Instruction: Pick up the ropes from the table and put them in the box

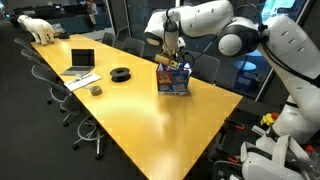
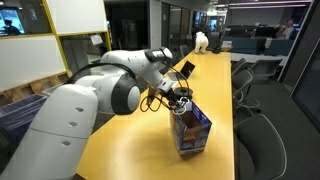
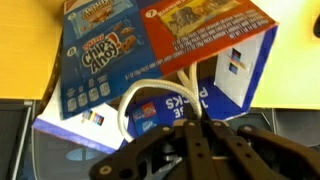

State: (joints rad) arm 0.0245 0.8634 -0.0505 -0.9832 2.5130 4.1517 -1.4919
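Note:
I should lower my gripper slightly toward the blue snack box's open top (image 3: 168, 106) and release the white rope, as its loop already hangs over that opening.
A blue snack box (image 1: 174, 80) stands open on the long yellow table (image 1: 140, 110); it also shows in the other exterior view (image 2: 190, 130). My gripper (image 1: 170, 58) hangs right above its open top, seen in an exterior view (image 2: 178, 96). In the wrist view the jaws (image 3: 192, 128) are shut on a white rope (image 3: 135, 95), whose loop hangs over the box (image 3: 160, 60) with its flaps spread open. Dark cord dangles near the gripper in an exterior view (image 2: 160, 100).
A laptop (image 1: 81, 62), a black tape roll (image 1: 120, 73) and a small grey tape roll lie on the far table half. A white toy bear (image 1: 40, 28) stands at the far end. Office chairs (image 1: 75, 110) line the table sides.

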